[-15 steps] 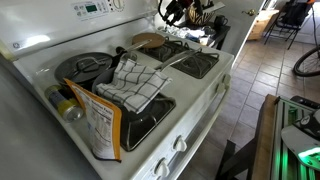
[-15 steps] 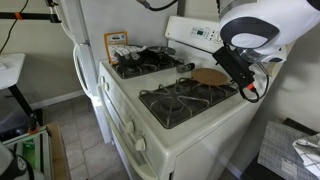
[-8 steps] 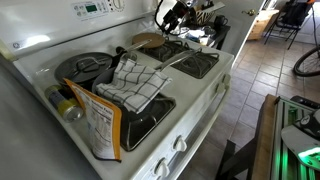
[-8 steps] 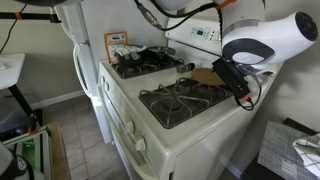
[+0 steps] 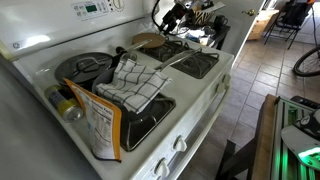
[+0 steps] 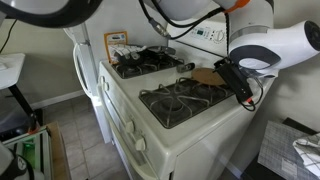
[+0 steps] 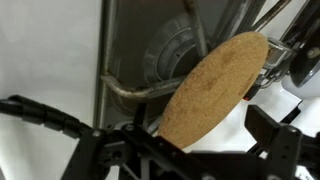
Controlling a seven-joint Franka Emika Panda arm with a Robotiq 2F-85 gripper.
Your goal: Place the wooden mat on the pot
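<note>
My gripper eases slightly farther onto the mat's near edge next and closes its fingers there, because that edge already lies between its wide-open fingers.
The wooden mat [image 5: 148,41] is a thin round tan disc lying on a back burner, seen in both exterior views [image 6: 204,75]. It fills the middle of the wrist view [image 7: 212,88]. My gripper [image 6: 233,77] hangs close over the mat's edge and also shows in an exterior view [image 5: 176,12]. In the wrist view the gripper [image 7: 190,150] is open, with its dark fingers wide apart on either side of the mat's near edge. The dark pot [image 5: 84,68] stands on the other back burner and shows in an exterior view [image 6: 140,58].
A grey-white checkered cloth [image 5: 135,82] lies over a pan on the front burner, next to the pot. A food pouch [image 5: 100,125] and a can [image 5: 62,103] stand at the stove's end. The stove's control panel [image 5: 95,8] rises behind. The burner grates [image 6: 183,102] are raised.
My gripper has come down and in towards the wooden mat, now covering part of it in an exterior view. The mat, pot and cloth have not moved.
</note>
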